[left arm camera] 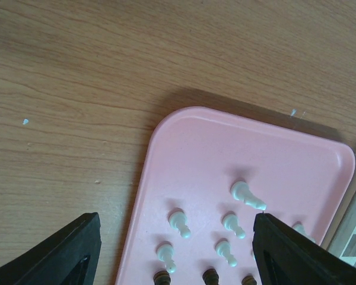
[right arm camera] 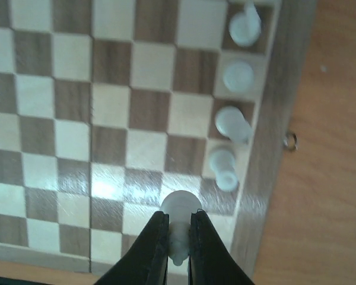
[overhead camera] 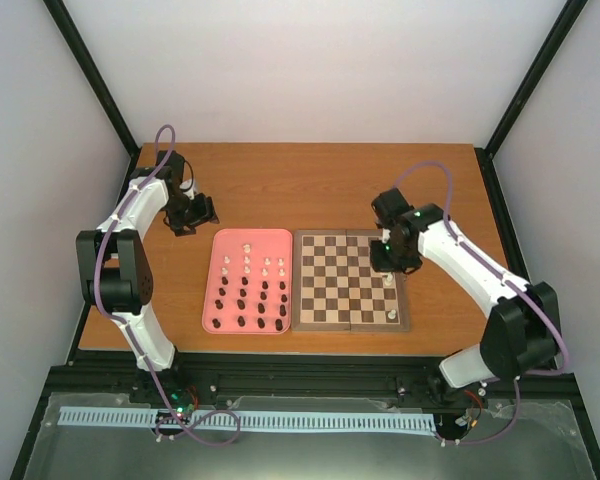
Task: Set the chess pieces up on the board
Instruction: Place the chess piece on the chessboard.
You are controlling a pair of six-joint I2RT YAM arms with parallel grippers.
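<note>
The dark square (overhead camera: 390, 294) (right arm camera: 219, 195) beside the row of white pieces is empty, so my right gripper will next move down, back and toward the board's latch edge, onto that square.
The wooden chessboard (overhead camera: 350, 280) lies at the table's centre right. My right gripper (right arm camera: 178, 228) is shut on a white chess piece (right arm camera: 180, 209) and holds it over the board's right side, near the edge column where several white pieces (right arm camera: 233, 122) stand. In the top view this gripper (overhead camera: 388, 262) hovers over the board's right edge. My left gripper (left arm camera: 175, 249) is open and empty above the far left corner of the pink tray (left arm camera: 190, 154), where white pieces (left arm camera: 247, 195) and dark pieces (left arm camera: 210, 276) stand. In the top view it (overhead camera: 193, 215) sits just left of the tray (overhead camera: 282, 240).
The pink tray holds several white pieces (overhead camera: 248, 262) in its far rows and several dark brown ones (overhead camera: 242, 303) in its near rows. One white piece (overhead camera: 396, 315) stands at the board's near right. A small metal latch (right arm camera: 291, 141) sticks out of the board's right border.
</note>
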